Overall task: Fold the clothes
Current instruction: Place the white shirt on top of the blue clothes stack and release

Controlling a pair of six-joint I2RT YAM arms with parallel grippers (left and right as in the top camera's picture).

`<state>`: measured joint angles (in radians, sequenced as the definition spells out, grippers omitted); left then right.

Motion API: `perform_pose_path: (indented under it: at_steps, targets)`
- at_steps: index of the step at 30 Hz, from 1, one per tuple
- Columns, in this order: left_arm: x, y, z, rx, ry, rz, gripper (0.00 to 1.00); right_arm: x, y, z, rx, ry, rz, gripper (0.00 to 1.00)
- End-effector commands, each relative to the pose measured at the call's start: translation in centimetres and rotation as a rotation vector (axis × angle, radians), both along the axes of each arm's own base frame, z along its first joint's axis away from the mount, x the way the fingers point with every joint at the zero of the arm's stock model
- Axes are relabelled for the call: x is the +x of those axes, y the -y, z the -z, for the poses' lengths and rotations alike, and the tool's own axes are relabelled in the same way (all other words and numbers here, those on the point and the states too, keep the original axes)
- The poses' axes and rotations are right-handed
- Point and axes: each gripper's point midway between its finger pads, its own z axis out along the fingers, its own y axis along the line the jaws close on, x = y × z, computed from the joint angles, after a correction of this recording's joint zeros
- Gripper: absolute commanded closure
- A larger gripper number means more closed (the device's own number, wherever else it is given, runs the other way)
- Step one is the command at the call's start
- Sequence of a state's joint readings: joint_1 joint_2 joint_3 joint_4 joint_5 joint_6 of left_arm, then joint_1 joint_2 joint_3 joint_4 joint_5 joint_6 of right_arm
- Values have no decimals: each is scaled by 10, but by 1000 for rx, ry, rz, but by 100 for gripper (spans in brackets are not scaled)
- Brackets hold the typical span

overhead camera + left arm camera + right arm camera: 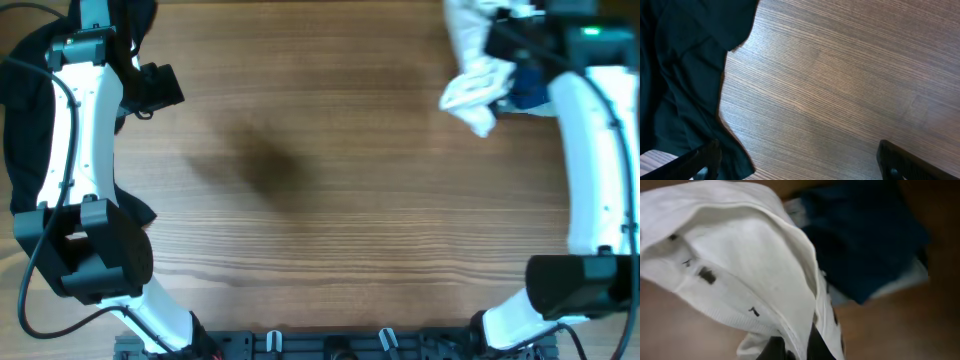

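Note:
The white T-shirt [477, 70] needs to go outward next in my right gripper, then down onto the dark blue cloth, because that cloth already lies stacked on a pale one.
A white T-shirt [477, 70] hangs bunched at the table's far right. My right gripper [500, 40] is shut on it; in the right wrist view the white cloth [740, 255] covers the left and middle of the frame and the fingers [799, 347] pinch a fold of it. A black garment [25, 120] lies at the far left edge, under my left arm. In the left wrist view the black garment [685, 75] covers the left side, and my left gripper [800, 165] is open over bare wood, its left finger next to the cloth's edge.
A dark blue cloth [865, 235] lies on a pale one behind the white T-shirt; it also shows in the overhead view [530, 92]. The wooden table [320, 180] spreads between both arms. Arm bases stand at the near corners.

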<state>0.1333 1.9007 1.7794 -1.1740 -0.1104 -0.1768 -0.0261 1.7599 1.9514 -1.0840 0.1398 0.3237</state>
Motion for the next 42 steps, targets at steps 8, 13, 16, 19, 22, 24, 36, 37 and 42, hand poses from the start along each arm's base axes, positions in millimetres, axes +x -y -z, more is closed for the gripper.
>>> perform_pose_path:
  at_steps: [8, 13, 16, 19, 22, 24, 36, 37, 42]
  targets:
    - [1, -5, 2, 11, -8, 2, 0, -14, 120, -37, 409, 403, 970, 96]
    - [2, -5, 2, 12, -3, 2, 0, 38, 131, -10, 425, 458, 956, 96]
    - [4, -5, 1, 14, 6, 2, 0, 59, 134, 16, 402, 425, 931, 96]
    - [9, -6, 0, 17, 27, 2, 0, 73, 134, 37, 375, 391, 888, 96]
    - [11, -6, -1, 17, 34, 1, 0, 97, 131, 49, 368, 392, 790, 96]
    - [13, -6, -2, 19, 45, 1, 0, 121, 122, 58, 382, 413, 707, 96]
    - [19, -7, -4, 20, 71, -5, 0, 180, 60, 95, 128, 383, 269, 0]
    - [19, -7, -4, 20, 72, -5, 0, 173, 60, 74, 84, 386, 230, 0]
    - [19, -7, -4, 20, 71, -5, 0, 142, 62, -6, -182, 404, 15, 0]
